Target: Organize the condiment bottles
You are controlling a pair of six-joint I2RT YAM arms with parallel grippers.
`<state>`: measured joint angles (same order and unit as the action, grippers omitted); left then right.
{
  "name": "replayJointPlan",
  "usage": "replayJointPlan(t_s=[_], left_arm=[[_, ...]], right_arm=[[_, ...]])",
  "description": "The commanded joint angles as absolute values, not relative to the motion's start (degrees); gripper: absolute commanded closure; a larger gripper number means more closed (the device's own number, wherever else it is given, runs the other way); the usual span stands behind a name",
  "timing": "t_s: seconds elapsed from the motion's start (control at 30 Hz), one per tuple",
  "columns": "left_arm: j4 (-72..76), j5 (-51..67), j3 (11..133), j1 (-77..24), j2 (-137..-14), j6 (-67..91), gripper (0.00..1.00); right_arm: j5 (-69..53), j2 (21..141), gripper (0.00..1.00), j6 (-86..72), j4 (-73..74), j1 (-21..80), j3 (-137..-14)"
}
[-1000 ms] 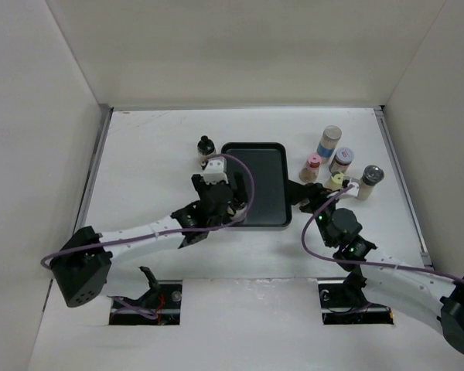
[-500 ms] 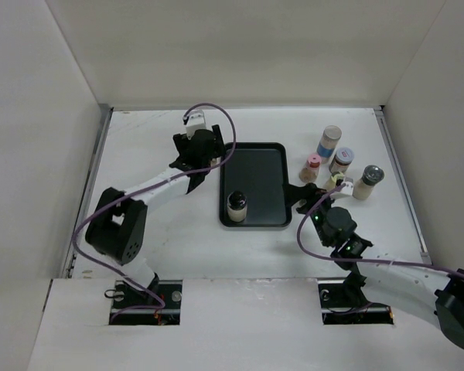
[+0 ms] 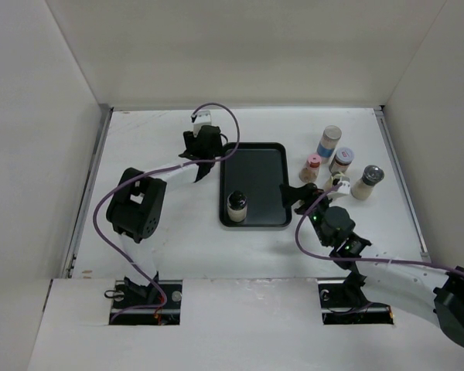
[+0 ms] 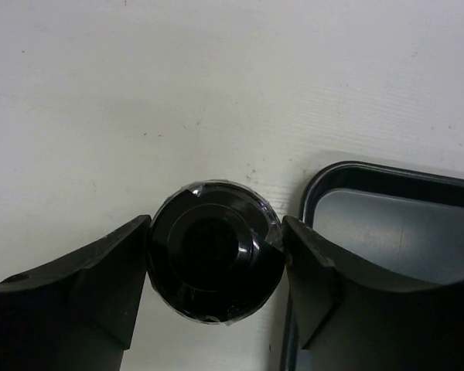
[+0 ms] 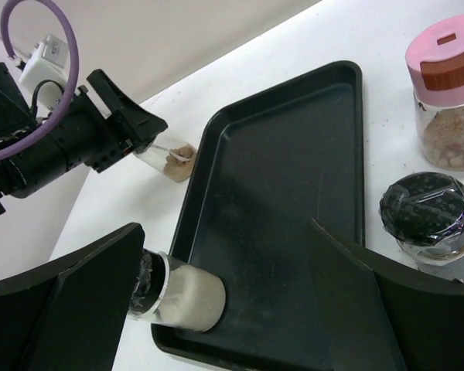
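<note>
I need to raise my left gripper next, carry the black-capped bottle (image 4: 215,270) back across the tray and lower it at the tray's near corner opposite the tan-filled bottle, because that corner is empty.
My left gripper (image 4: 216,236) is shut on a small black-capped bottle (image 4: 215,270) that stands on the table just left of the black tray (image 3: 263,162). Both fingers touch its cap. From above, the left gripper (image 3: 203,147) hides that bottle. One tan-filled bottle (image 3: 237,205) stands in the tray's near left corner. My right gripper (image 3: 296,195) hangs open at the tray's right edge with nothing between its fingers. To the right stand a pink-capped bottle (image 3: 312,167), a tall blue-white one (image 3: 329,142), a silver-lidded jar (image 3: 341,160), a yellow-capped one (image 3: 336,180) and a dark-capped one (image 3: 368,182).
White walls close in the table on the left, back and right. The left arm's purple cable (image 3: 216,112) loops over the far left of the tray. In the right wrist view the pink-capped bottle (image 5: 448,100) and a black-capped one (image 5: 429,212) sit close to the right finger.
The left arm left the tan bottle in the tray, swung to the far left of the tray and shut on the black-capped bottle. The right gripper edged toward the tray.
</note>
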<state>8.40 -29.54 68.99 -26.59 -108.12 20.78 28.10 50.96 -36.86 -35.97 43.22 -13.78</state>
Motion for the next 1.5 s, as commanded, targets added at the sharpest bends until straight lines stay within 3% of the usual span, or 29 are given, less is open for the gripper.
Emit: replayJointPlan(t_s=[0.0, 0.2, 0.4, 0.77, 1.47], left_arm=[[11.25, -30.58, 70.05, -26.41, -103.81, 20.22, 0.61], [13.54, -31.20, 68.90, -28.77, -92.92, 18.81, 0.65], [13.18, -29.36, 68.12, -38.16, -87.89, 18.63, 0.66], [14.85, -28.74, 65.57, -55.75, -92.01, 19.25, 0.66], [17.57, -29.00, 58.19, -66.57, -98.87, 24.61, 0.65]], right_arm=[[27.34, 50.18, 0.09, -36.38, -37.44, 43.81, -15.91], [27.69, 49.13, 0.09, -35.68, -37.88, 44.07, -15.65], [31.62, 43.96, 0.10, -35.51, -37.79, 43.81, -13.54], [44.91, 25.14, 0.12, -36.56, -30.59, 40.82, -8.70], [49.22, 25.14, 0.12, -38.06, -28.47, 39.42, -8.09]])
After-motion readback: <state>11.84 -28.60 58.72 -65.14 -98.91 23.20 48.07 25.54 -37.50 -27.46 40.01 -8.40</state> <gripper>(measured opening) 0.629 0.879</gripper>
